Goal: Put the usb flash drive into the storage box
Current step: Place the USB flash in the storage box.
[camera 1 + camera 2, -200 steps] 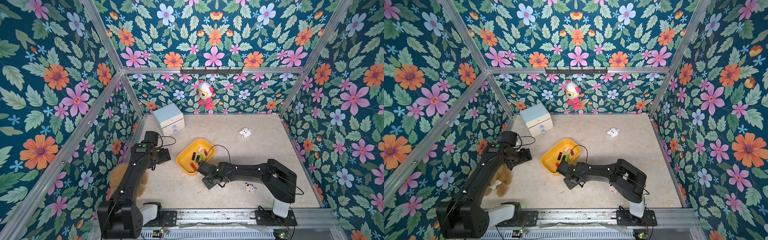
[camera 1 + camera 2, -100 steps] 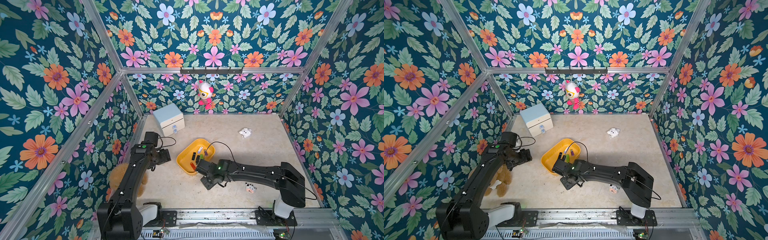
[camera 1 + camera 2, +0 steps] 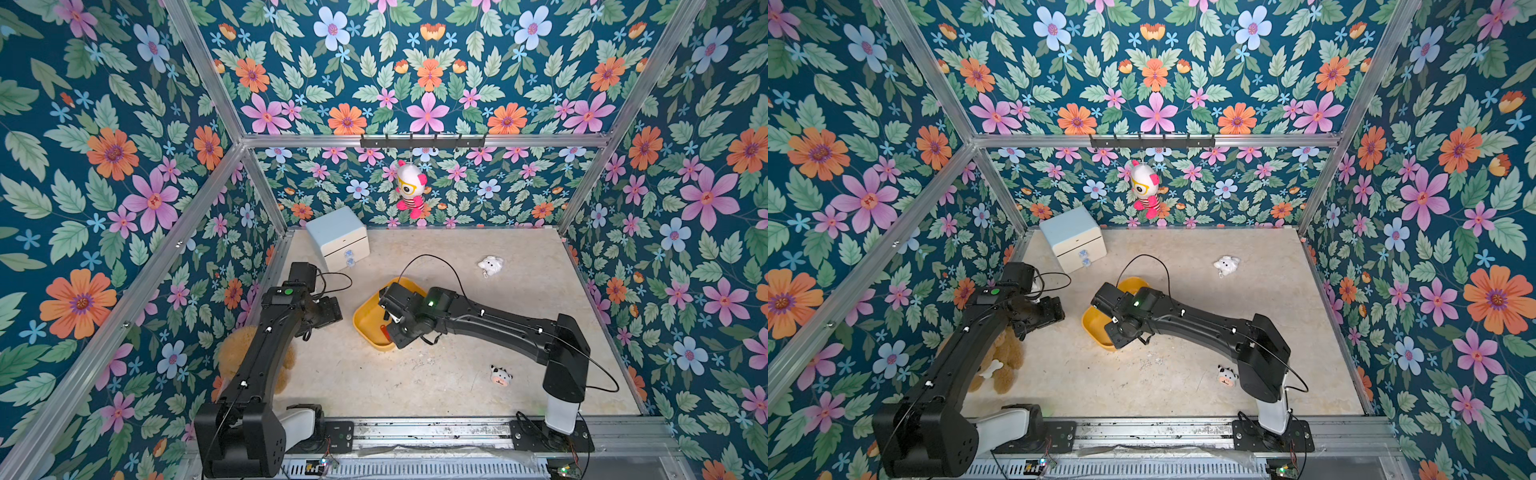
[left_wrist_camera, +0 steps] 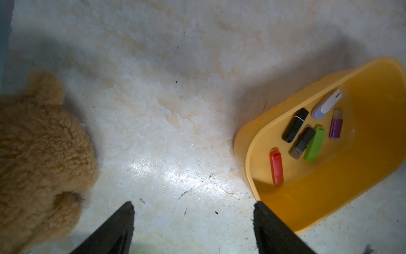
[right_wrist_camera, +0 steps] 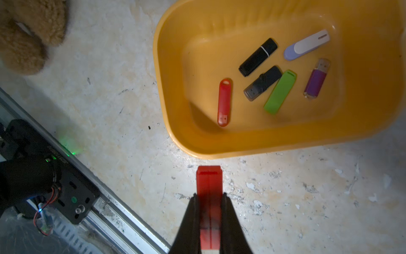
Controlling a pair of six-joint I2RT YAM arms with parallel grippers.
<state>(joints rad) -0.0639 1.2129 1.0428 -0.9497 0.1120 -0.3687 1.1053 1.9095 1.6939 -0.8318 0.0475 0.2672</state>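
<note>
The bare bottom beyond the box's red drive lies outward and below the robot's right gripper, so the gripper should move outward past the near rim of the box and down to release.
In the right wrist view my right gripper (image 5: 209,195) is shut on a red usb flash drive (image 5: 209,182), which sticks out forward between the fingers. It hangs over the floor just short of the near rim of the yellow storage box (image 5: 169,66). Several drives lie inside the box: red (image 5: 224,102), black (image 5: 258,57), green (image 5: 280,95) and purple (image 5: 316,78) among them. In a top view the right wrist (image 3: 409,316) covers part of the storage box (image 3: 365,328). My left gripper (image 4: 193,204) is open and empty above bare floor, to the left of the box.
A brown teddy bear (image 4: 37,154) lies by the left arm. A pale blue and white cabinet (image 3: 338,237) stands at the back left. A white plush (image 3: 490,265) and a small cow toy (image 3: 500,376) lie on the floor. A doll (image 3: 409,189) hangs on the back wall.
The right arm has lifted the red drive beside the box, and its wrist now overlaps the box. The left arm has not moved.
</note>
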